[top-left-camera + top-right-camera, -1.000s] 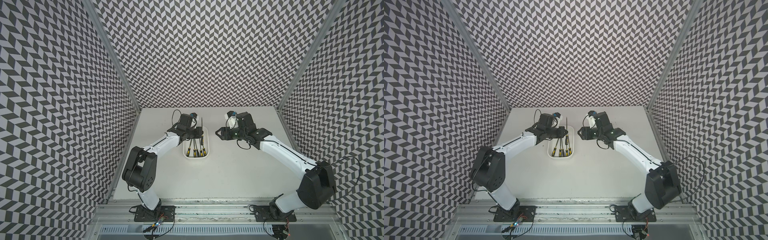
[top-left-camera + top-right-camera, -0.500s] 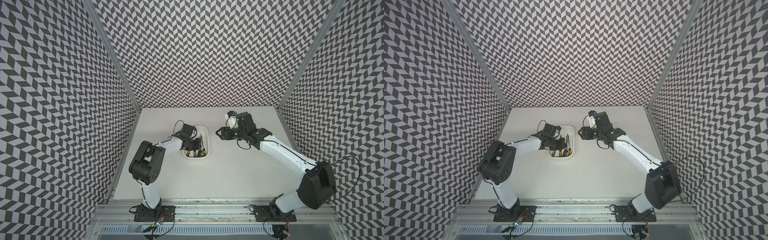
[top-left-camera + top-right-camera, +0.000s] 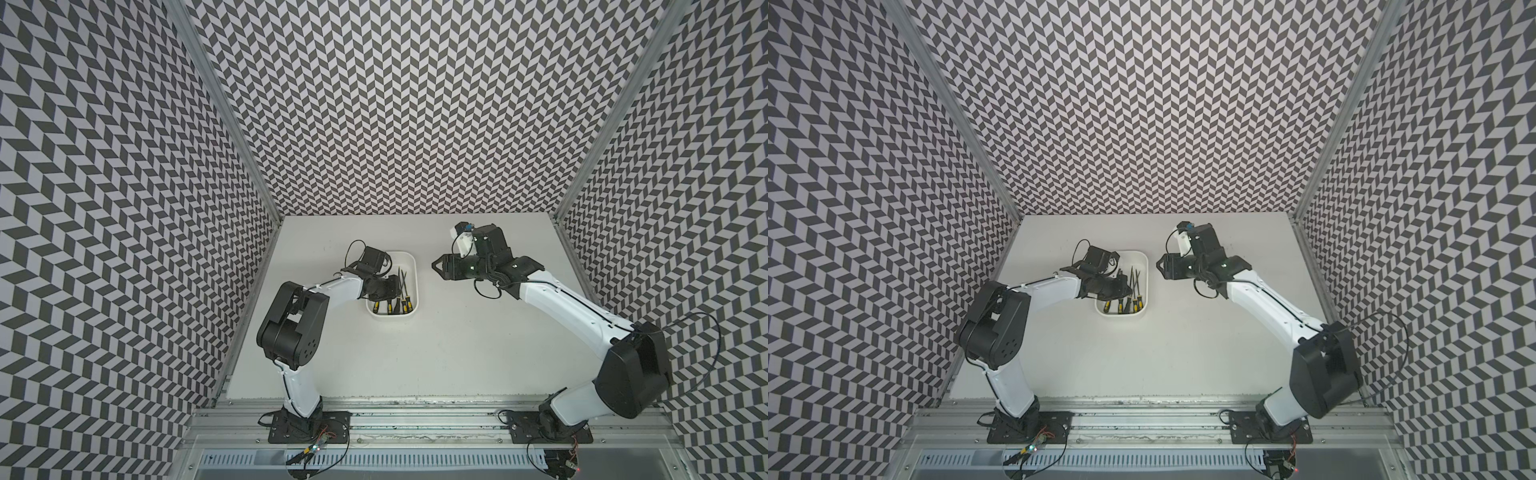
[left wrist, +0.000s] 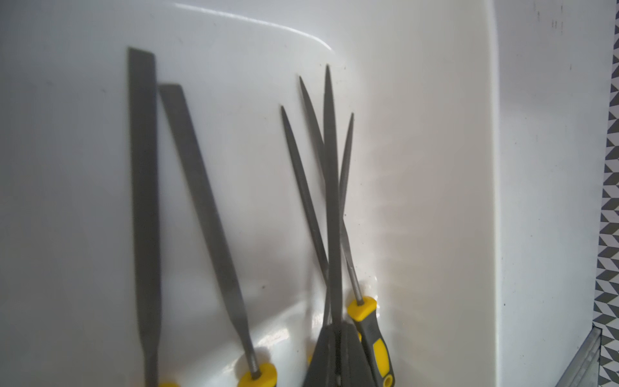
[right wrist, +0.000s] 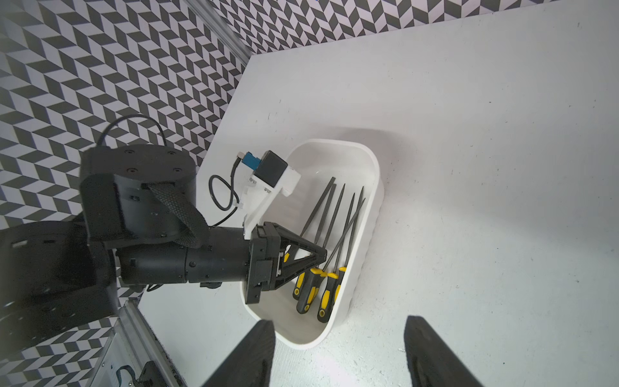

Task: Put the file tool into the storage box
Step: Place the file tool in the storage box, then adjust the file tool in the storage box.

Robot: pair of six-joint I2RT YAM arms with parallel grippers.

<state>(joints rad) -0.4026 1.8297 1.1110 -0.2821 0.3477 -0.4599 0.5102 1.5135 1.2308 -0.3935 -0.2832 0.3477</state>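
Note:
The thin grey blade in my left gripper crosses other pointed files here. I need to move it sideways to the gap between the two flat blades next and let it go there.
The white storage box (image 3: 391, 316) (image 3: 1121, 316) (image 5: 368, 214) sits left of the table's middle. Several file tools (image 5: 335, 234) with yellow-and-black handles (image 3: 399, 305) lie inside it. My left gripper (image 3: 395, 286) (image 3: 1124, 285) (image 5: 322, 256) is low inside the box, above the handles. In the left wrist view it (image 4: 336, 330) is shut on the thin grey blade of a file tool (image 4: 330, 167) that lies over the others. My right gripper (image 3: 434, 266) (image 3: 1158, 266) (image 5: 339, 320) hangs open to the right of the box with nothing between its fingers.
Patterned walls close the table (image 3: 457, 353) on three sides. A metal rail (image 3: 415, 405) runs along the front edge. The left arm's elbow (image 3: 291, 324) stands high at the near left of the box.
My left gripper has come down from above the box's far end into the box, carrying the file, and its elbow has folded back. The right arm has stayed where it was.

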